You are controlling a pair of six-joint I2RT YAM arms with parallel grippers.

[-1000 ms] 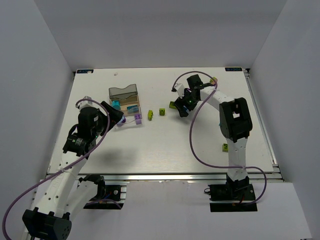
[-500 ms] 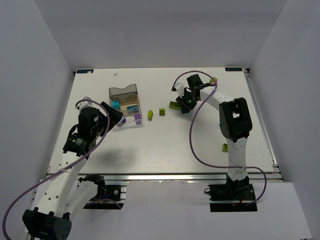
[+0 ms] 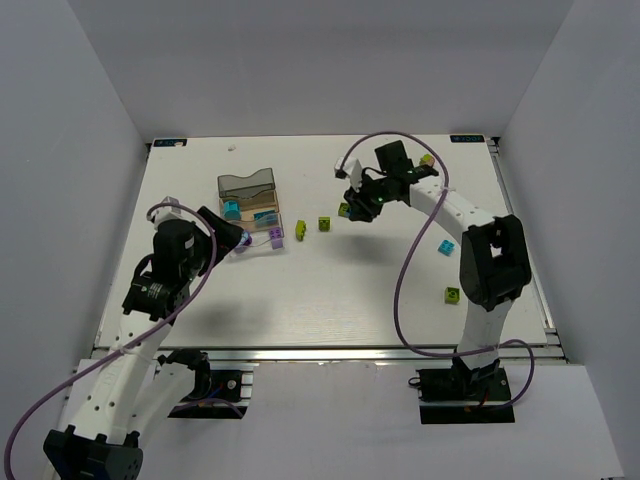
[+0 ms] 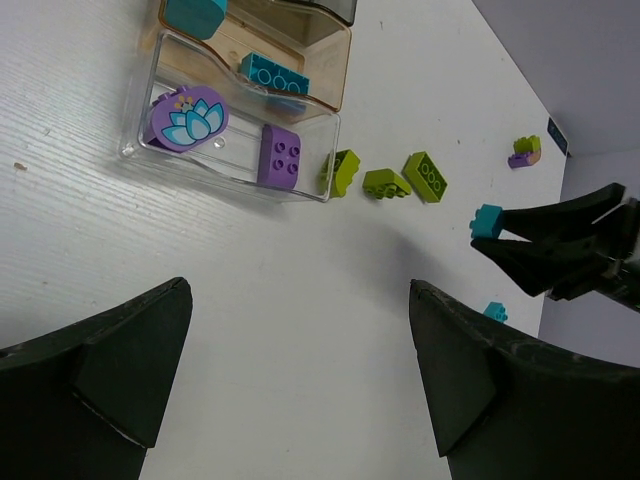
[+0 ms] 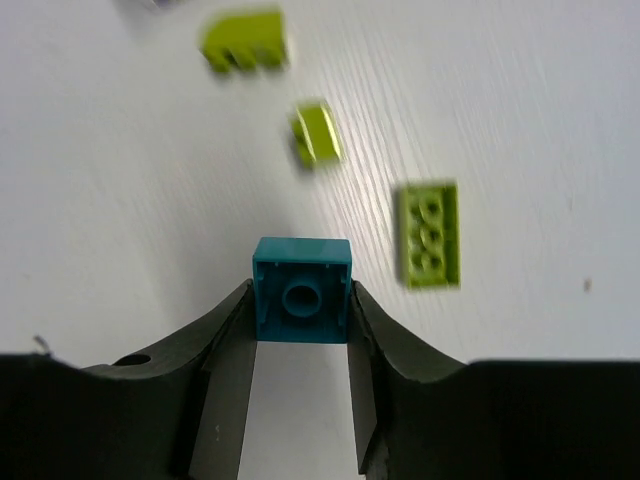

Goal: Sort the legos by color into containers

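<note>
My right gripper goes left in the top view toward the tan bin with cyan legos next and releases above the bin's nearer end (image 3: 268,213).
My right gripper (image 5: 301,300) is shut on a cyan lego (image 5: 301,290), held above the table with its hollow underside toward the camera. Below it lie three lime green legos (image 5: 430,234), (image 5: 316,133), (image 5: 243,42). In the top view the right gripper (image 3: 356,203) hangs right of the containers (image 3: 250,200). My left gripper (image 4: 300,290) stands open and empty near the clear bin (image 4: 140,150), which holds a purple lego (image 4: 279,156) and a purple flower disc (image 4: 187,117). The tan bin (image 4: 335,85) holds a cyan lego (image 4: 273,72).
A cyan lego (image 3: 443,247) and a green lego (image 3: 452,294) lie on the right side of the table. A small purple and green piece (image 3: 427,160) sits at the far right. The smoky grey bin (image 3: 247,183) is the farthest of the three.
The right gripper has shut on the cyan lego and lifted it, shifting slightly left and away. Its elbow swung right, uncovering a cyan lego on the table. The left arm has barely moved.
</note>
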